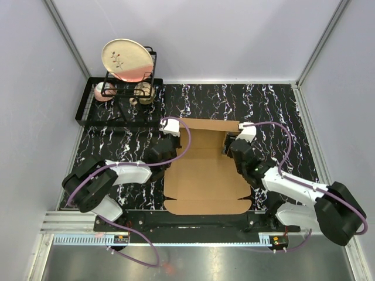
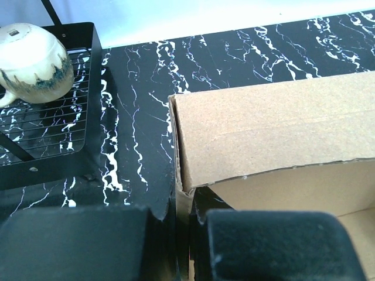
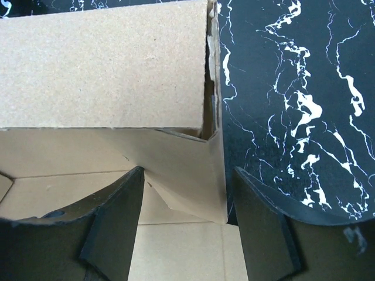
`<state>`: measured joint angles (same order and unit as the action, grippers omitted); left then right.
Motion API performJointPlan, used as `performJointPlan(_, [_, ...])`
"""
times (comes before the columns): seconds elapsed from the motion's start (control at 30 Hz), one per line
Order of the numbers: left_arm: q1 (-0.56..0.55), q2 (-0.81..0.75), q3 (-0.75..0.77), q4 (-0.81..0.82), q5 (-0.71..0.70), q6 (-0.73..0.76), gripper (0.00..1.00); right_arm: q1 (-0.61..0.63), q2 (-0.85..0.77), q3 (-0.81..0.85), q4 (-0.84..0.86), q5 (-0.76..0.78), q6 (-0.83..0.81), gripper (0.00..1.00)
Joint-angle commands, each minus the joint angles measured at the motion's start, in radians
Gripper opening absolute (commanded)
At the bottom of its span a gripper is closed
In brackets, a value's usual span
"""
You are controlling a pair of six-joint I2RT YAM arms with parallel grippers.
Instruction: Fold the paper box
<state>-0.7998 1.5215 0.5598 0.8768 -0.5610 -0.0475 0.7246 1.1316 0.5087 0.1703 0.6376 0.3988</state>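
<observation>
The box's slanted side flap already stands between my open fingers. Next, my right gripper moves toward the box's far side and closes on the flap's upper edge (image 1: pixel 224 137) (image 3: pixel 213 153).
The paper box (image 1: pixel 205 175) is a brown cardboard sheet lying in the middle of the table, with its far wall (image 1: pixel 208 124) folded upright. My left gripper (image 1: pixel 169 143) is at the box's far left corner. In the left wrist view it (image 2: pixel 184 234) is shut on the thin upright left side wall (image 2: pixel 183 202) of the box. My right gripper (image 1: pixel 230 145) is at the far right corner. In the right wrist view it (image 3: pixel 187 205) is open and straddles the slanted right side flap (image 3: pixel 193 170), with its fingers (image 3: pixel 117 222) apart.
A black wire dish rack (image 1: pixel 94 114) stands at the back left with a cream plate (image 1: pixel 126 58) and cups; one cup (image 2: pixel 32 55) shows in the left wrist view. The black marble tabletop (image 1: pixel 275 111) surrounds the box. Grey walls enclose the table.
</observation>
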Motion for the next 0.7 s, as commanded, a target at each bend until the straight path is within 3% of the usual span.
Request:
performJointPlan(0.0, [-0.038,-0.009,-0.017,0.117,0.105,-0.020,0.00,-0.039,0.074,0.016,0.170,0.073,-0.037,0.65])
performJointPlan(0.07, [-0.038,-0.009,-0.018,0.122,0.107,-0.023,0.00,-0.043,0.120,0.024,0.181,0.092,-0.038,0.61])
performJointPlan(0.1, [-0.039,-0.009,-0.021,0.122,0.108,-0.025,0.00,-0.048,0.147,0.025,0.201,0.096,-0.037,0.52])
performJointPlan(0.17, [-0.042,-0.009,-0.024,0.125,0.111,-0.028,0.00,-0.048,0.171,0.025,0.218,0.106,-0.034,0.44])
performJointPlan(0.37, [-0.045,-0.014,-0.032,0.122,0.113,-0.040,0.00,-0.050,0.226,0.011,0.281,0.135,-0.025,0.05])
performJointPlan(0.43, [-0.045,-0.014,-0.034,0.119,0.115,-0.041,0.00,-0.050,0.241,0.005,0.305,0.139,-0.034,0.04])
performJointPlan(0.53, [-0.047,-0.017,-0.032,0.114,0.113,-0.046,0.00,-0.051,0.252,0.004,0.321,0.132,-0.035,0.11])
performJointPlan(0.6, [-0.049,-0.017,-0.031,0.105,0.110,-0.045,0.00,-0.050,0.264,0.011,0.310,0.132,-0.038,0.01])
performJointPlan(0.67, [-0.053,-0.018,-0.026,0.090,0.099,-0.040,0.00,-0.050,0.269,0.013,0.293,0.132,-0.046,0.00])
